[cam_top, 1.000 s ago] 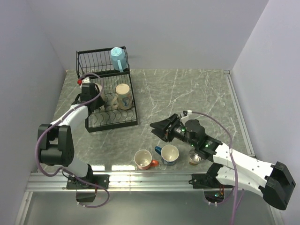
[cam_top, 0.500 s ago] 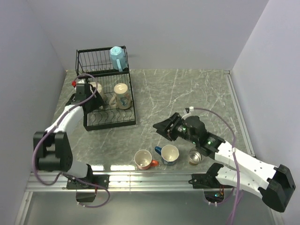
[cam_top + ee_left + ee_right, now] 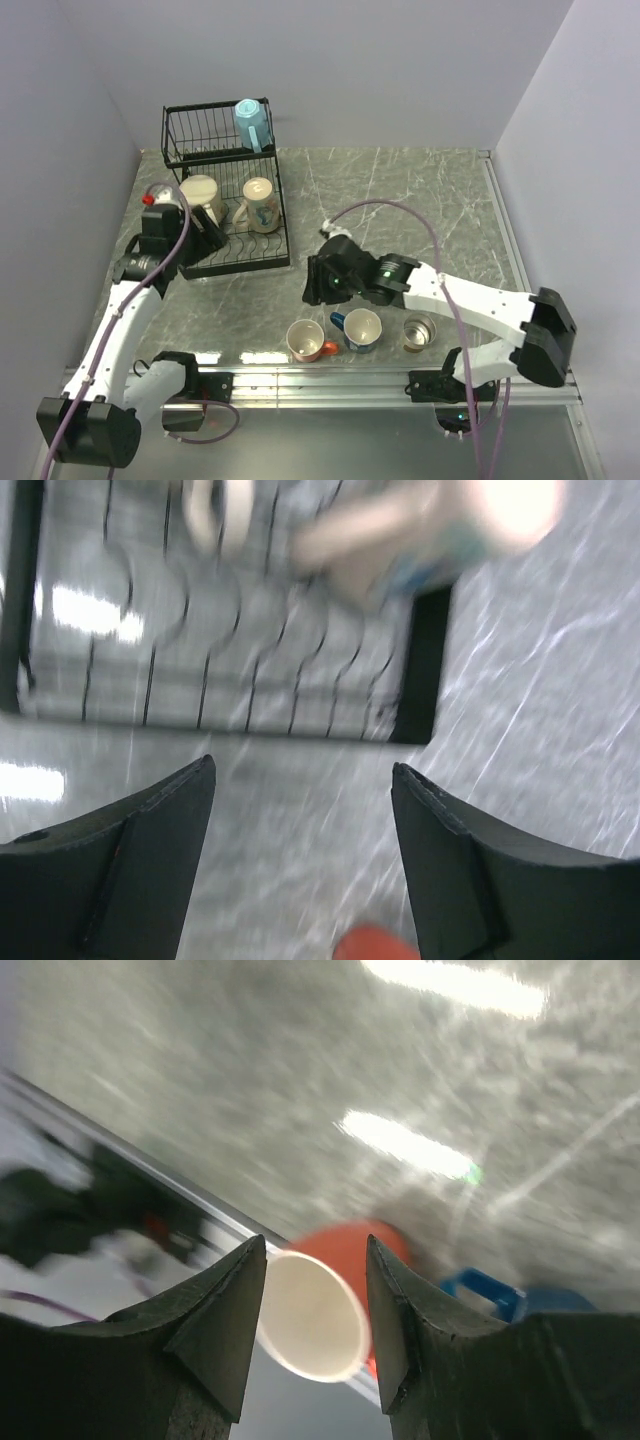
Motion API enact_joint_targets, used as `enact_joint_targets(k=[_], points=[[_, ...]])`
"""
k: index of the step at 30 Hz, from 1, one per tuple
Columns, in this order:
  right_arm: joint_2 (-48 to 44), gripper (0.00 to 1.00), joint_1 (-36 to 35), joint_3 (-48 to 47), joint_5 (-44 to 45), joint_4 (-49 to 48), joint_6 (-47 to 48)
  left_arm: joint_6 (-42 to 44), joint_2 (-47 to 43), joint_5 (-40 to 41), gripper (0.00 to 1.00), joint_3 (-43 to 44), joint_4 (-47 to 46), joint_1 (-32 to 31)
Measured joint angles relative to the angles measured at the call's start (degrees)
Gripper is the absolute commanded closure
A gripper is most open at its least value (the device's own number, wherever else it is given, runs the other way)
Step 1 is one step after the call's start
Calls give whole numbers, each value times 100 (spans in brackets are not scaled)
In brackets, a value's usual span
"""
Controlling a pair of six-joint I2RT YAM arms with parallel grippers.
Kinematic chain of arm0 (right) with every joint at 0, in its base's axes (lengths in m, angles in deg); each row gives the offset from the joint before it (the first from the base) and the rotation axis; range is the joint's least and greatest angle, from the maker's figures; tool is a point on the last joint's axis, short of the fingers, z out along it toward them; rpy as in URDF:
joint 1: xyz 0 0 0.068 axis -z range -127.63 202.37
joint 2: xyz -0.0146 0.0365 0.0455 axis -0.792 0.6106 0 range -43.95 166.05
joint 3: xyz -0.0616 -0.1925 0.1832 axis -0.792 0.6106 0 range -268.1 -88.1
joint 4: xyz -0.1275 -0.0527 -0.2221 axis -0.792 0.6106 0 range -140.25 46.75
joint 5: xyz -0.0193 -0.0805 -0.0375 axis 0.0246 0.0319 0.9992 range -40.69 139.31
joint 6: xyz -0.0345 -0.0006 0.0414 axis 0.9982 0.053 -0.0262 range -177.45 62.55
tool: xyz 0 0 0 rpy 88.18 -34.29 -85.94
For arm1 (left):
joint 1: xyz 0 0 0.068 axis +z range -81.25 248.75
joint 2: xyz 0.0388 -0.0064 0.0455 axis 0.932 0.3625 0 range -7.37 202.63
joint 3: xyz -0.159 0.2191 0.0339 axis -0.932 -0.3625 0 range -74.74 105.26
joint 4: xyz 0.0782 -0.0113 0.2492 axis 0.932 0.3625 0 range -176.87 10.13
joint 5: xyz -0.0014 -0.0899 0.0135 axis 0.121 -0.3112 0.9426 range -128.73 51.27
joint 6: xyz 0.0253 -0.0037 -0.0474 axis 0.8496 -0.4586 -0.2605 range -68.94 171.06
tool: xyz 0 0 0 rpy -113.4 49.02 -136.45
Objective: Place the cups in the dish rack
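Observation:
The orange-red mug stands with its opening up, nearer the bar than my open fingers. My right gripper will next lower back onto the mug's far rim [image 3: 306,322] [image 3: 342,1285], with one finger inside.
The black wire dish rack [image 3: 283,232] stands at the back left. A light blue mug [image 3: 252,125] sits on its upper shelf, and two cream mugs [image 3: 201,196] [image 3: 262,205] sit in the lower tier. My left gripper [image 3: 207,234] is open and empty at the rack's front left; its view [image 3: 302,768] shows the rack [image 3: 420,670] and a blurred cream mug [image 3: 400,545] beyond. An orange-red mug [image 3: 305,340], a dark blue mug [image 3: 362,330] and a metal cup [image 3: 419,332] stand near the front edge. My right gripper [image 3: 318,282] is open above the orange-red mug [image 3: 318,1318], which shows between its fingers.
The metal rail [image 3: 330,378] runs along the table's near edge just in front of the three front cups. The dark blue mug's handle [image 3: 482,1286] shows right of the orange-red mug. Grey walls close in the left, back and right.
My left gripper has drawn back from the rack, leaving a cream mug in the lower tier. My right gripper has swung left and down toward the orange-red mug.

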Motion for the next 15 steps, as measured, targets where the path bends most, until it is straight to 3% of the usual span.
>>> enact_joint_targets(k=[4,15], points=[[501,48,-369,-260,234,457,564,-146,-177,-162,25,-400,463,-87],[1045,48,-1003,-678,553,837,1434,-247,-466,-260,27,-304,898,-181]])
